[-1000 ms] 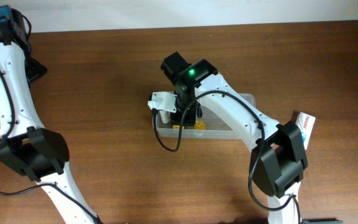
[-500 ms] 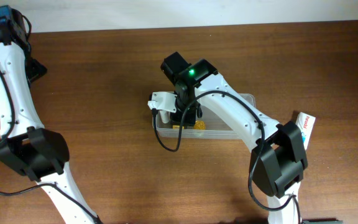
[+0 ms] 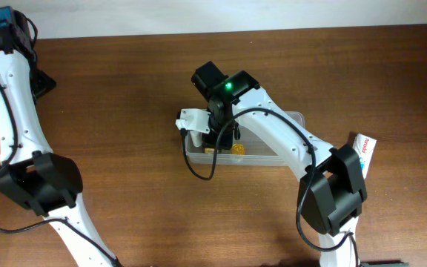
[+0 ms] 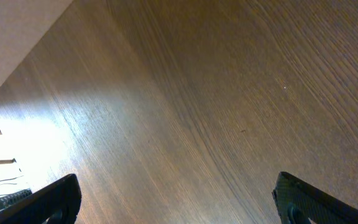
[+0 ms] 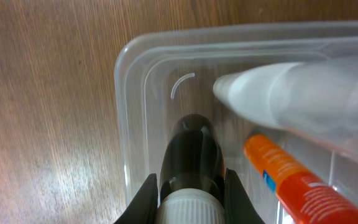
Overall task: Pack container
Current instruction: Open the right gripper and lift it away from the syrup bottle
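The small dark bottle in my right gripper goes down onto the empty part of the container's bottom beside the orange tube (image 5: 291, 180) below my right gripper next for release.
The clear plastic container (image 3: 288, 157) sits mid-table; its rounded corner shows in the right wrist view (image 5: 129, 93). My right gripper (image 5: 191, 205) is shut on a small dark bottle with a white ribbed cap (image 5: 191, 162) and holds it inside the container's left end (image 3: 221, 141). An orange tube (image 5: 291, 180) and a white translucent bottle (image 5: 291, 96) lie in the container beside it. My left gripper (image 4: 179, 208) is open and empty over bare wood at the far left.
A white packet with red and blue print (image 3: 365, 148) lies right of the container. The table's back edge meets a white wall (image 3: 199, 15). The left arm (image 3: 13, 111) stands along the left side.
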